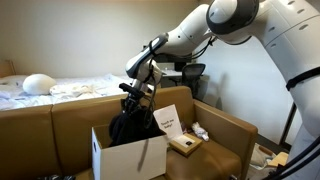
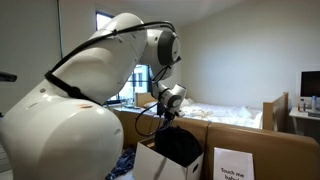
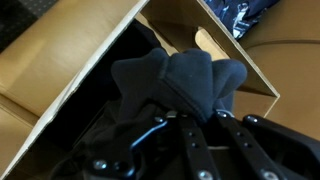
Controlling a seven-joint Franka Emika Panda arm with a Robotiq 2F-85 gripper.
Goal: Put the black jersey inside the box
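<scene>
The jersey's lower part is already inside the box, so my gripper needs to move gently across the box opening (image 3: 230, 55) next, toward the box's corner by the sofa back, and let go of the fold.
The black jersey (image 1: 128, 124) hangs from my gripper (image 1: 131, 98) with its lower part down inside the open cardboard box (image 1: 140, 157). In an exterior view the jersey (image 2: 180, 145) fills the box (image 2: 162, 165) under the gripper (image 2: 168, 112). In the wrist view the two black fingers (image 3: 188, 112) are pinched on a bunched fold of the dark jersey (image 3: 180, 78), directly above the box opening (image 3: 230, 55). The gripper is shut on the cloth.
The box stands on a brown sofa (image 1: 215, 125). A white printed sheet (image 1: 168, 121) and a small brown box (image 1: 184, 144) lie next to it. A bed with white bedding (image 1: 60, 90) is behind, and an office chair (image 1: 190, 72) stands behind the sofa.
</scene>
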